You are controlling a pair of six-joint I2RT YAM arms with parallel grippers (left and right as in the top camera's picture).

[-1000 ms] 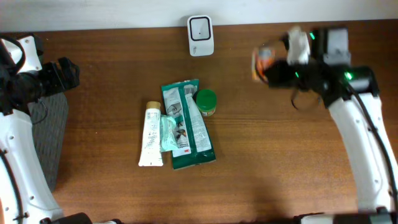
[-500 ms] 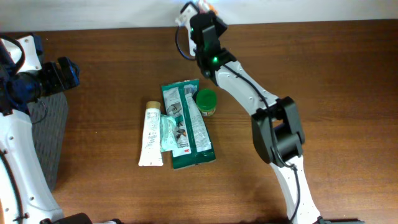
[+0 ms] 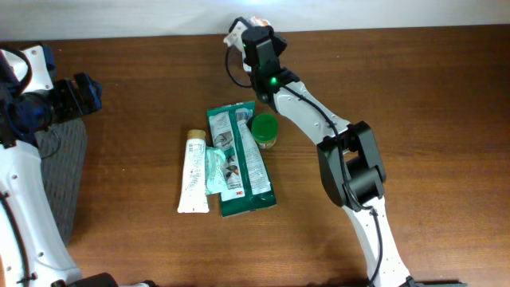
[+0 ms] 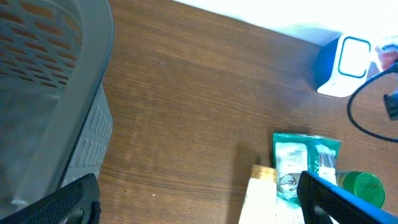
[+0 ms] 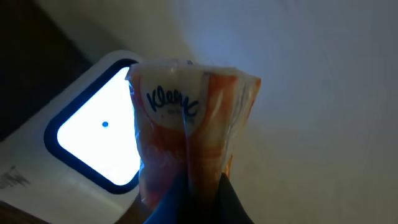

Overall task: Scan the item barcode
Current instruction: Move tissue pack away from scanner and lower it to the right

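Note:
The tabletop to the right (image 3: 397, 162) in the overhead view is empty. My right gripper needs to move back and down to it next and release the Kleenex tissue pack.
My right gripper (image 5: 199, 202) is shut on an orange-and-white Kleenex tissue pack (image 5: 186, 112), pinching its lower end so the pack stands up between the fingers. Just behind and left of the pack is the white barcode scanner (image 5: 93, 146), its window glowing bright. From overhead, the right gripper (image 3: 256, 33) hangs over the scanner's spot at the table's back edge and hides it. The scanner (image 4: 348, 65) also shows far right in the left wrist view. My left gripper (image 3: 80, 94) is open at the table's left side, holding nothing.
Mid-table lie a white toothpaste tube (image 3: 193, 171), a green packet (image 3: 241, 159) and a green-lidded jar (image 3: 264, 130). A grey mesh basket (image 3: 68, 175) stands at the left edge, close under the left gripper (image 4: 199, 208). The right arm stretches diagonally over the table's right half.
The right arm swung from the back right across to the scanner, carrying the tissue pack, and has settled there in the last half second. The left arm has not moved.

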